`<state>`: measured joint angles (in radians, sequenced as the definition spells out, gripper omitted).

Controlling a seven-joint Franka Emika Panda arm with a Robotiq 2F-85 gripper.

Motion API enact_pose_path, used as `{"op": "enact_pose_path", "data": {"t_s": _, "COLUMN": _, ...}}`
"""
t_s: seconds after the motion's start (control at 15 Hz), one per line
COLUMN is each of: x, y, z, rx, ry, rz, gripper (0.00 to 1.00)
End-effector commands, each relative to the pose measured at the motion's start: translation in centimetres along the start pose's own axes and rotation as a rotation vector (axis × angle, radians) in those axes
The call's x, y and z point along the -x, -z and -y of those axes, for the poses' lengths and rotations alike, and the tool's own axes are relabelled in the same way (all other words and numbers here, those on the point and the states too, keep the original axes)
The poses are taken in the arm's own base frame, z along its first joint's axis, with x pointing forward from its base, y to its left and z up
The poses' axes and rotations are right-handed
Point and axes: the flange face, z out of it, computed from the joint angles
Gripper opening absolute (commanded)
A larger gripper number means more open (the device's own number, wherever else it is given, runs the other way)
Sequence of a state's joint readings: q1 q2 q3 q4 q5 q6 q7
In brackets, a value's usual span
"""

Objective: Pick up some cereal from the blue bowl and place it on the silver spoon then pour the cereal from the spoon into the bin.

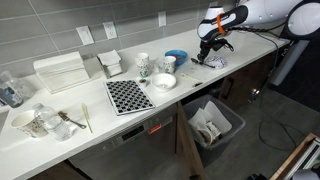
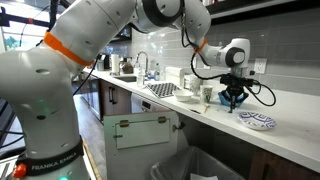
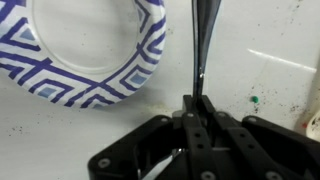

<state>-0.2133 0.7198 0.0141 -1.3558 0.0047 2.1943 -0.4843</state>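
I will next lower the silver spoon (image 3: 203, 40) in my gripper onto the white counter, next to the patterned plate.
In the wrist view my gripper (image 3: 197, 102) is shut on the handle of the silver spoon (image 3: 203, 40), which runs straight away from the jaws over the white counter. The spoon's bowl end is out of frame. My gripper is near the counter's far end in the first exterior view (image 1: 209, 54) (image 2: 234, 100). The blue bowl (image 1: 176, 57) sits on the counter just beside the gripper, toward the middle. The dark-grey bin (image 1: 212, 125) with white lining stands on the floor below the counter and also shows in an exterior view (image 2: 200, 165).
A blue-and-white patterned plate (image 3: 85, 55) lies right beside the spoon (image 2: 257, 121). A white bowl (image 1: 164, 81), patterned mugs (image 1: 144, 65), a checkered mat (image 1: 127, 95) and a white box (image 1: 60, 72) stand along the counter.
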Motion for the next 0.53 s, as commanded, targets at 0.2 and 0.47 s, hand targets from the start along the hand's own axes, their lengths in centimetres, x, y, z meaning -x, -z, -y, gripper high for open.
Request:
{"op": "enact_pose_path", "data": {"t_s": 0.2, "x": -1.5, "y": -2.2, "z": -1.7, "rx": -0.096, "ry": -0.136, "rz": -0.023, "gripper": 0.02}}
{"op": "enact_pose_path", "data": {"t_s": 0.47, "x": -1.9, "y": -3.7, "z": -2.2, "rx": -0.118, "ry": -0.178, "rz": -0.025, "gripper": 0.02}}
